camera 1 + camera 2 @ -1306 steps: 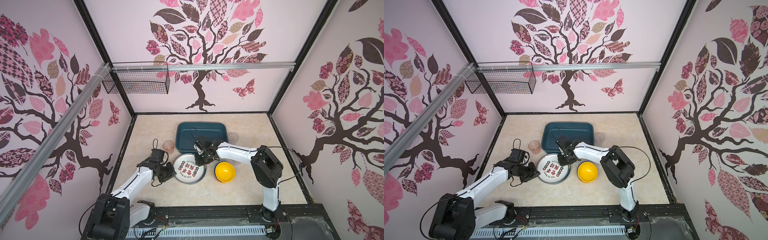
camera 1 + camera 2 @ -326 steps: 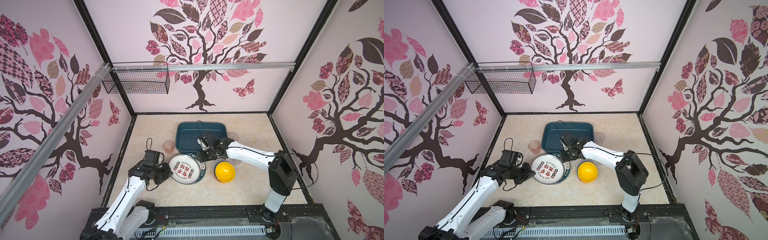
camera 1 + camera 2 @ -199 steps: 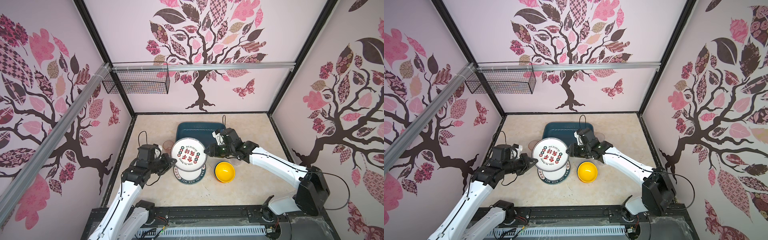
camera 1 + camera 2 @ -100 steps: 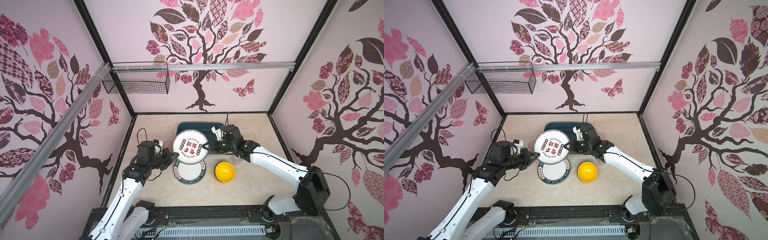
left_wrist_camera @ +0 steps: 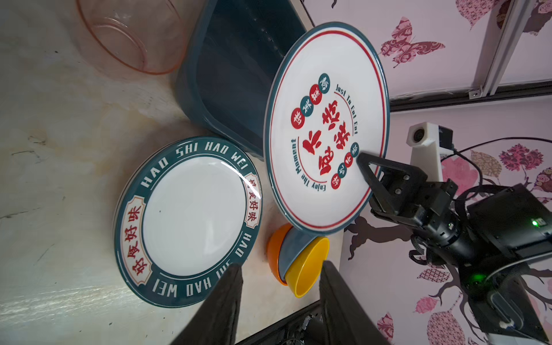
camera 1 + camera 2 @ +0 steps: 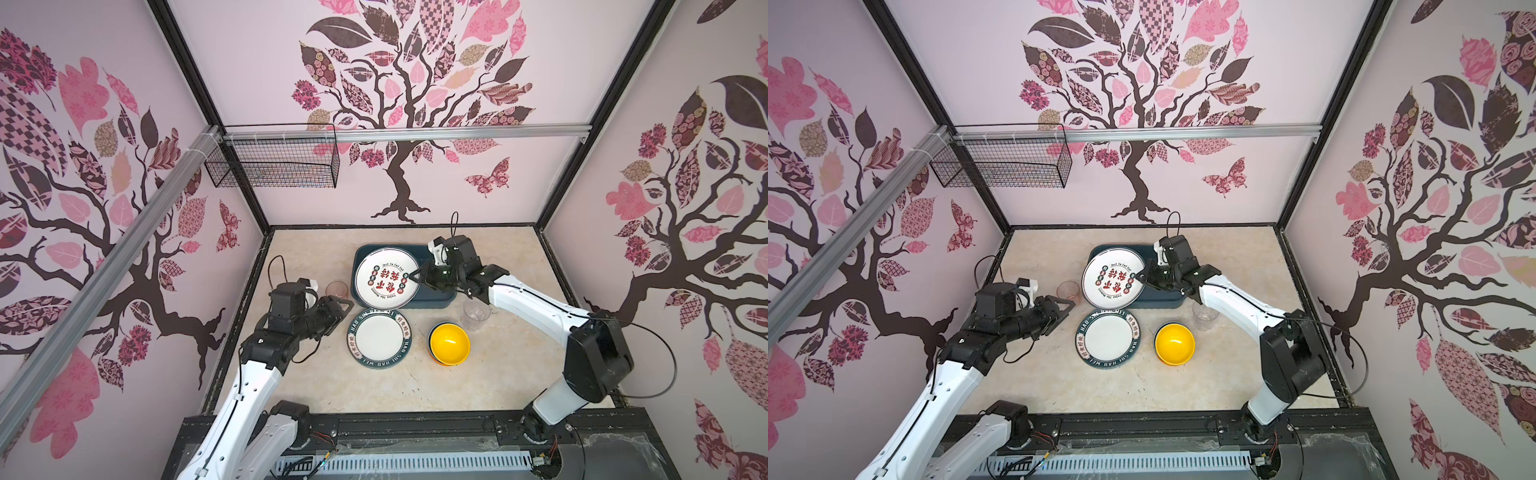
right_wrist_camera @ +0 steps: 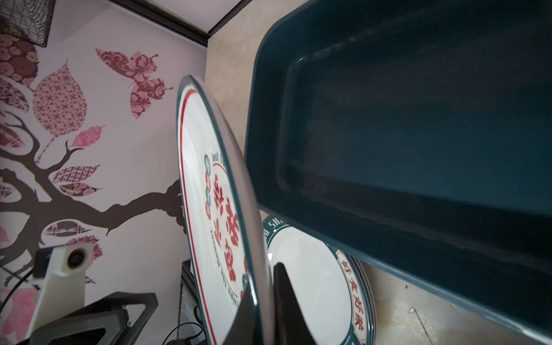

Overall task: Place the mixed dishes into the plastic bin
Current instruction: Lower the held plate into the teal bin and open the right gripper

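Note:
My right gripper lowers the white plate into the bin's end by the pinkish cup [image 7: 322, 132] next and releases it, since the teal bin shows a bare bottom.
A white plate with red characters [image 6: 386, 277] hangs tilted over the left end of the dark teal bin [image 6: 436, 298]. My right gripper [image 6: 412, 275] is shut on its right rim; the right wrist view shows the rim pinched between the fingers of the right gripper [image 7: 264, 277]. To the left, my left gripper [image 6: 348, 305] stands open and holds nothing, clear of the plate. On the table lie a teal lettered-rim plate [image 6: 379, 338], stacked bowls with a yellow one on top [image 6: 449, 343], a clear cup [image 6: 475, 314] and a pinkish cup [image 6: 336, 289].
A black wire basket [image 6: 274, 166] hangs from the aluminium rail at the back left, well above the table. Patterned walls close the table in on three sides. The bin [image 7: 418, 119] has nothing in it where its inside shows.
The left gripper has let go of the red-character plate, opened and drawn back to the left. The right gripper has shut on the plate's rim and now carries it alone, farther back over the bin.

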Tool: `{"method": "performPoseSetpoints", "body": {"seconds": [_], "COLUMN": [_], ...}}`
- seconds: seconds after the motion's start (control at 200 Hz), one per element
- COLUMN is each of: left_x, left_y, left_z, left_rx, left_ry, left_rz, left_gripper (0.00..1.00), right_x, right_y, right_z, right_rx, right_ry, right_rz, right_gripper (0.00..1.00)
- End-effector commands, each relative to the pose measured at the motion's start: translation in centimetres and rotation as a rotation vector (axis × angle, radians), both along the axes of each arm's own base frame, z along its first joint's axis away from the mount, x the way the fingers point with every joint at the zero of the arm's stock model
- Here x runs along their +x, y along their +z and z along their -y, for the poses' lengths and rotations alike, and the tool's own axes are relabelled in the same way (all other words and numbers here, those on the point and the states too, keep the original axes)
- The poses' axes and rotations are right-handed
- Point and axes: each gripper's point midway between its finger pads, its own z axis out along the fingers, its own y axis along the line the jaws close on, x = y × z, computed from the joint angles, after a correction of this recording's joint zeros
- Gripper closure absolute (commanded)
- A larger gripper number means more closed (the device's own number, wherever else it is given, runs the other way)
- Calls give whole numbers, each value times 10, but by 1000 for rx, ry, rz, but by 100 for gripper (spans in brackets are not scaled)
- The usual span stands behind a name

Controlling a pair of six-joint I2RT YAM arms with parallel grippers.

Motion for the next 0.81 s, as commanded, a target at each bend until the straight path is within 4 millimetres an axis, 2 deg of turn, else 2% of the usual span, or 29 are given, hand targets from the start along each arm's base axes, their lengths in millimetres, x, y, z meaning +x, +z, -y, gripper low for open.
{"method": "performPoseSetpoints", "body": {"seconds": [0.0,0.17,0.34,0.8], "left_x": [-10,-23,-27,-24], "left_y": [-1,-11,-16,-32], "left_z": [-14,-19,-20,-18], "left_rx": [58,79,82,78], "left_ry": [23,26,25,24], "left_rz": [2,-21,-34,-72], "left_gripper": [53,50,49,49], "right_x": [28,62,86,110], "right_y": [3,-27,-56,-112], "right_z": [-5,0,-1,-6], "right_rx": [4,-16,6,-3], "right_ry": [-19,-69,-94,-101], "right_rz": [30,-13,-69,-140], "right_gripper": [99,99,99,98]}}
